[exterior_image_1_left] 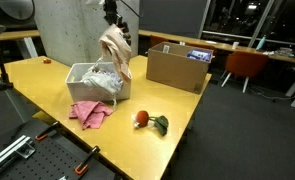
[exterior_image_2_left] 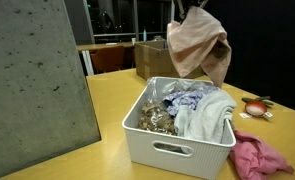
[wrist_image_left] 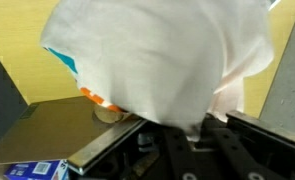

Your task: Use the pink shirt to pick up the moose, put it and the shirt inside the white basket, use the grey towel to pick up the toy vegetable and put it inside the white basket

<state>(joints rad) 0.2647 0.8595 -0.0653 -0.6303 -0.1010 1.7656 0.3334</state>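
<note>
My gripper lowers the pale beige cloth toward the blue patterned item (exterior_image_1_left: 105, 73) next until the cloth settles inside the white basket, and then opens.
My gripper (exterior_image_1_left: 114, 20) is shut on a pale beige cloth (exterior_image_1_left: 115, 48) and holds it hanging in the air above the white basket (exterior_image_1_left: 79, 70). In the other exterior view the cloth (exterior_image_2_left: 199, 42) dangles over the basket's (exterior_image_2_left: 177, 150) far side. The basket holds a white-grey cloth (exterior_image_2_left: 207, 115), a blue patterned item and a clear bag of crinkled brown strips. A magenta pink shirt (exterior_image_1_left: 89, 112) lies crumpled on the table in front of the basket. The toy vegetable (exterior_image_1_left: 147, 121), red and green, lies on the table past it. In the wrist view the cloth (wrist_image_left: 157, 55) hides almost everything above the jaws (wrist_image_left: 187, 135).
An open cardboard box (exterior_image_1_left: 177, 68) stands on the yellow table (exterior_image_1_left: 37, 85) behind the basket. A grey concrete pillar (exterior_image_2_left: 37, 80) rises close beside the basket. An orange chair (exterior_image_1_left: 245, 65) and desks stand beyond the table.
</note>
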